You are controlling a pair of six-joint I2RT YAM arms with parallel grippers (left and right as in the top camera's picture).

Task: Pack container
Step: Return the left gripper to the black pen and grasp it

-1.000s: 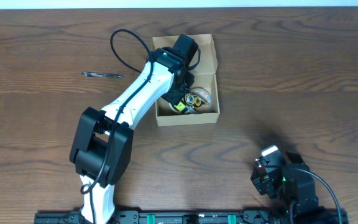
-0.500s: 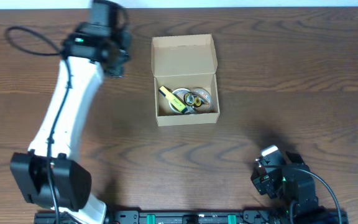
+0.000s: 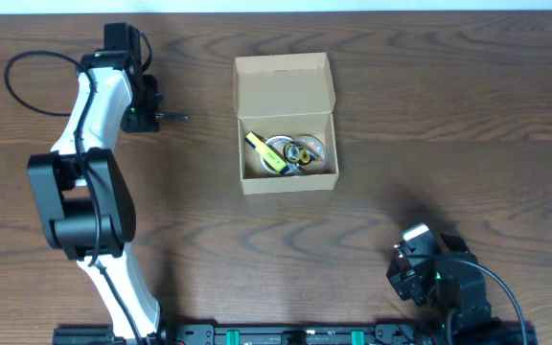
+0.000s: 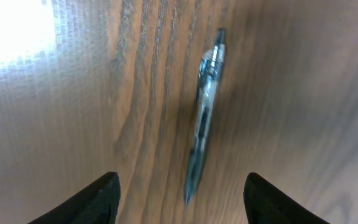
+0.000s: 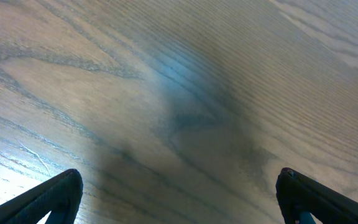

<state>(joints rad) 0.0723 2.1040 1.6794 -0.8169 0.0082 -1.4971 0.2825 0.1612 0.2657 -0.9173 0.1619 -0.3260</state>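
I will next lower my left gripper onto the body of the clear pen, short of the clip end [image 3: 168, 116] [image 4: 202, 124], because the pen lies lengthwise between my open fingers.
The tan cardboard container [image 3: 286, 72] stands open at the table's middle back, flap lid folded back. Inside lie a yellow marker [image 3: 267, 155] and clear tape rolls [image 3: 303, 150]. A clear pen [image 3: 173, 117] lies on the table left of the box; in the left wrist view the pen [image 4: 202, 118] lies between and ahead of the fingers. My left gripper [image 3: 140, 107] is open and empty, hovering over the pen's left end, and its jaws also show in the left wrist view [image 4: 182, 193]. My right gripper [image 3: 412, 261] is open and empty at the front right, over bare wood [image 5: 179, 193].
The wooden table [image 3: 429, 125] fills the view. The table's back edge [image 3: 353, 8] runs along the top. A black rail [image 3: 286, 335] runs along the front edge.
My left arm has withdrawn from inside the container and swung left to the pen. The yellow marker now lies in the box. The right arm has not moved.
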